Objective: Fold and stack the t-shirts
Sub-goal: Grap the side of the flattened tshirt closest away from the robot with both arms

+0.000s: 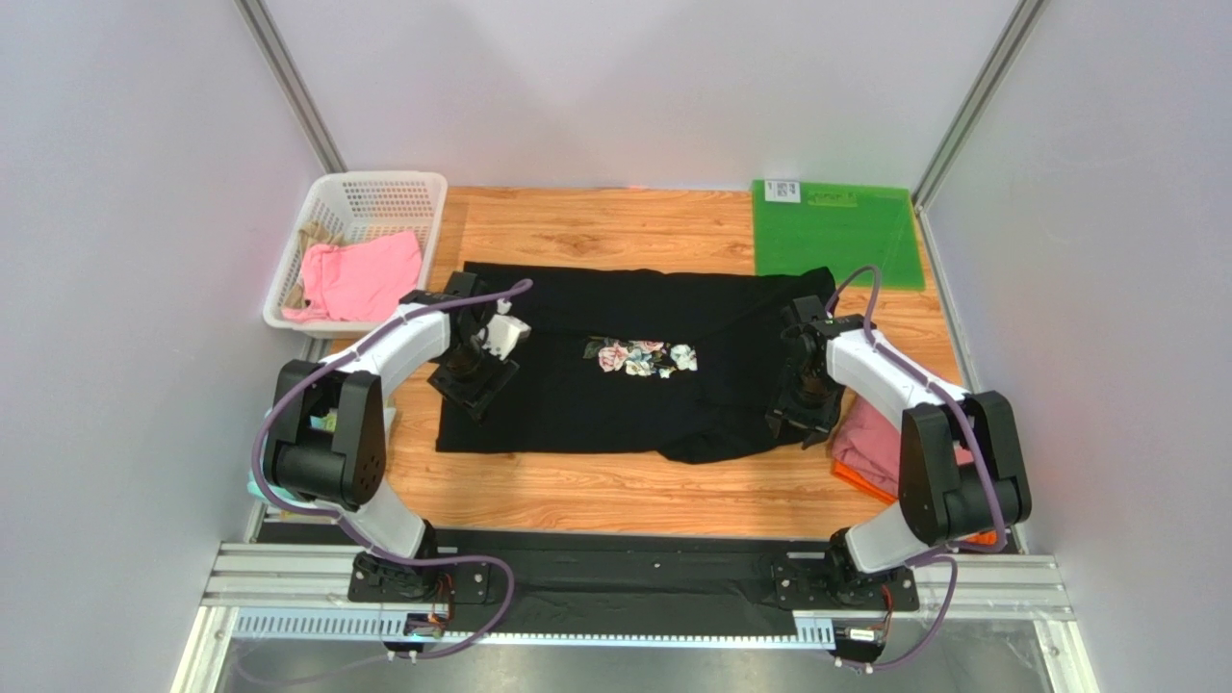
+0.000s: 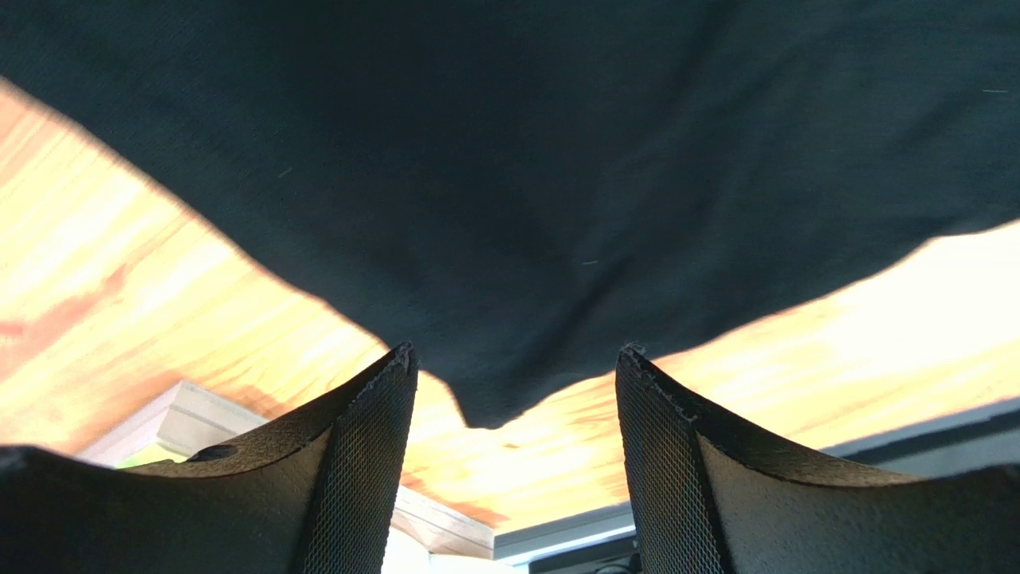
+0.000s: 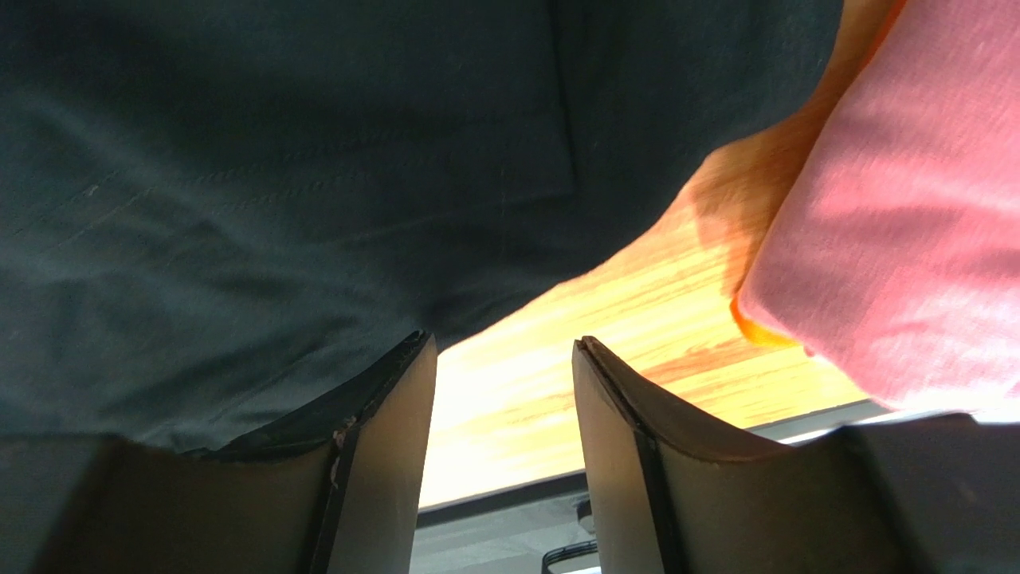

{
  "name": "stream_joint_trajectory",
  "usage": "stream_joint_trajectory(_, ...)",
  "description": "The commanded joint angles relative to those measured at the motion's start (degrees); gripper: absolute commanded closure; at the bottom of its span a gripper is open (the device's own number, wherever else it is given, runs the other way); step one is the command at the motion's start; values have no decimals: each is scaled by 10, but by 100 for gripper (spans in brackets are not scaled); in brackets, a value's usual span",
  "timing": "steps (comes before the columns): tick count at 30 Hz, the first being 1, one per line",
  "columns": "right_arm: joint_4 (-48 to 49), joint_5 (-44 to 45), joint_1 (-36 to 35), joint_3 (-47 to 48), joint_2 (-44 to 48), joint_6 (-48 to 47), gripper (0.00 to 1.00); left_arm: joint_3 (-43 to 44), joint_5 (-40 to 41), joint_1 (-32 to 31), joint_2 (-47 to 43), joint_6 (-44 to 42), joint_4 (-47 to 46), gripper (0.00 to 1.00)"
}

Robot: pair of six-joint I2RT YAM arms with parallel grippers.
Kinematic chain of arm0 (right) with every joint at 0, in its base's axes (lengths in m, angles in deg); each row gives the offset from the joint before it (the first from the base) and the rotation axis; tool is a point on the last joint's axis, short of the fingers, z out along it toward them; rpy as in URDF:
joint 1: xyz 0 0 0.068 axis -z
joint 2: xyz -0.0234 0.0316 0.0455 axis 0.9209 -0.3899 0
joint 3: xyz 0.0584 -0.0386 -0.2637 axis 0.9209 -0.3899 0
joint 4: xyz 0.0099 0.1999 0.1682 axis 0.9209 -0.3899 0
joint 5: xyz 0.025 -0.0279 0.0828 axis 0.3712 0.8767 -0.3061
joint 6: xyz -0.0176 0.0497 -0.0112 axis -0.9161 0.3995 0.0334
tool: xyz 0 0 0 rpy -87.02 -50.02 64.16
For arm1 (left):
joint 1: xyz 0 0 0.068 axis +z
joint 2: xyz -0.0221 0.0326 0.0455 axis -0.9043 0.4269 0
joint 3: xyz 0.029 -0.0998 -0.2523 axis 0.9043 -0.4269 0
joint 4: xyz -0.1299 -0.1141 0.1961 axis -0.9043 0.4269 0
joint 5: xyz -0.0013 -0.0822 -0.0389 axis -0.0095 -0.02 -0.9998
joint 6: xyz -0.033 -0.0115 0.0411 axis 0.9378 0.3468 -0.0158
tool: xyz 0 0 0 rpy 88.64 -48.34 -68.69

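The black shirt's near bottom corner points into the open gap of my left gripper. My left gripper should move down and slightly back next, to close on that corner.
The large black t-shirt [image 1: 636,390] lies on the wooden table with its far side folded over, covering part of its floral print [image 1: 644,357]. My left gripper [image 1: 477,387] hovers over the shirt's near left part, open; in the left wrist view a bottom corner of the black shirt [image 2: 515,239] points into the gap of the left gripper [image 2: 515,371] without being held. My right gripper [image 1: 800,407] stands open at the shirt's near right edge. The right wrist view has the right gripper [image 3: 503,347] empty, black cloth [image 3: 299,179] to its left, and a folded dusty-pink t-shirt [image 3: 898,239] on an orange one [image 3: 752,325].
A white basket [image 1: 379,189] at the back left holds a pink cloth [image 1: 354,277]. A stiff green mat [image 1: 836,231] lies at the back right. The folded pink and orange stack [image 1: 865,441] sits by the right arm. Grey walls enclose the table.
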Motion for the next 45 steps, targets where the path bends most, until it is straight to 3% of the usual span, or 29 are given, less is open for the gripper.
stream_joint_trajectory(1,17,34,0,21,-19,-5,49,-12,-6,36,-21,-1,-32,32)
stream_joint_trajectory(13,30,49,0,13,-33,0,50,-49,-4,71,-23,-10,-43,30)
stream_joint_trajectory(26,37,50,0,13,-44,-5,52,-88,1,77,-83,-15,-2,27)
stream_joint_trajectory(35,39,48,2,13,-38,-6,53,-113,-5,77,-41,-15,-17,30)
stream_joint_trajectory(40,40,48,2,11,-41,-7,54,-110,-9,77,-19,-19,-22,36)
stream_joint_trajectory(45,44,52,0,12,-50,-7,58,-100,-15,77,-18,-18,-17,56)
